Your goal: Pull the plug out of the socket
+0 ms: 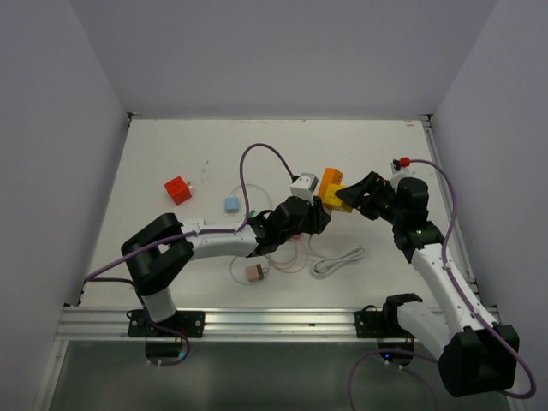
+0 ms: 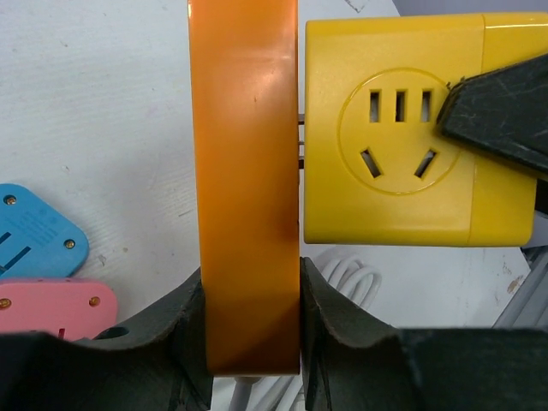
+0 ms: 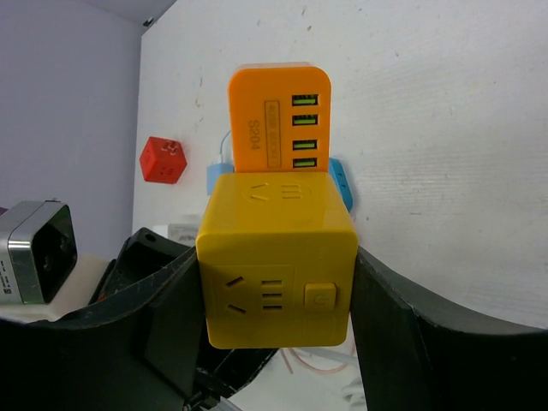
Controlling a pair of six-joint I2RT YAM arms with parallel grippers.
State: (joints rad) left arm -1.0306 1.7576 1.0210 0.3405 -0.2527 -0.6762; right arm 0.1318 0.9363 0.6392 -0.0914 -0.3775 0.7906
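Next, my left gripper moves the orange power strip away from the yellow plug and lowers the strip to the right in the top view, down onto clear tabletop by the coiled cable.
The orange power strip is joined to the yellow plug cube, both held above the table's middle. In the left wrist view the orange power strip stands edge-on, metal prongs showing in a thin gap before the yellow plug. My left gripper is shut on the power strip's lower end, both pads pressed against its sides. My right gripper is shut on the yellow plug, one finger on each side; the power strip sticks out beyond it.
On the table lie a red cube, a small blue adapter, a pink adapter, a coiled white cable and a white-grey adapter. A red-topped part sits at the back right.
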